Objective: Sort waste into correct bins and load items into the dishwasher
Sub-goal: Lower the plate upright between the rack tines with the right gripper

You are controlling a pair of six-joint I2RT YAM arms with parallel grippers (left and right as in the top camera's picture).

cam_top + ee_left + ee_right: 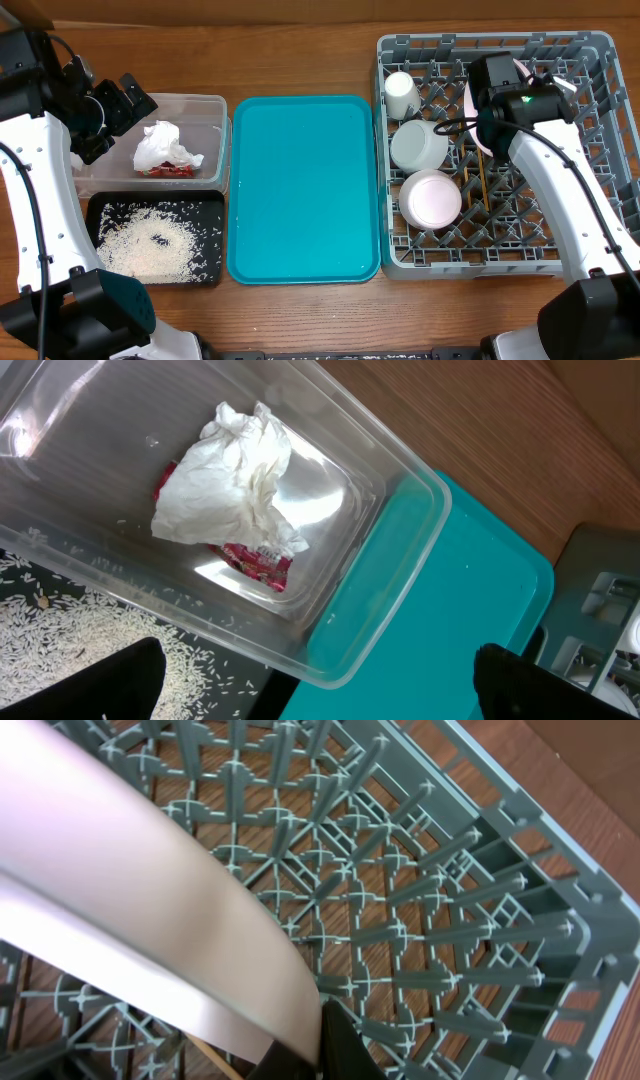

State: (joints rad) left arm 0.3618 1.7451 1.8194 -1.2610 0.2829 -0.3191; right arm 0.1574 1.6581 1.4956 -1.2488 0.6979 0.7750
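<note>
The large pinkish-white plate should settle on edge among the rack's free wires, so my right gripper should first go down and shift slightly toward the bowl.
The crumpled white napkin (163, 146) and the red sauce packet (170, 171) lie in the clear tub (212, 105); both show in the left wrist view, napkin (235, 472) over packet (258, 560). Rice grains (150, 247) fill the black tray (215, 203). My left gripper (315, 685) is open and empty above the tub's near corner. In the grey dish rack (600, 60) sit a cup (402, 94), a bowl (419, 144), a small plate (431, 198) and chopsticks (483, 183). My right gripper (320, 1050) is shut on the large pinkish-white plate (130, 910), held on edge in the rack (420, 870).
The teal serving tray (303, 185) lies between the bins and the rack. Its corner shows beside the tub in the left wrist view (450, 630). Stray rice grains cling inside the tub wall (60, 545).
</note>
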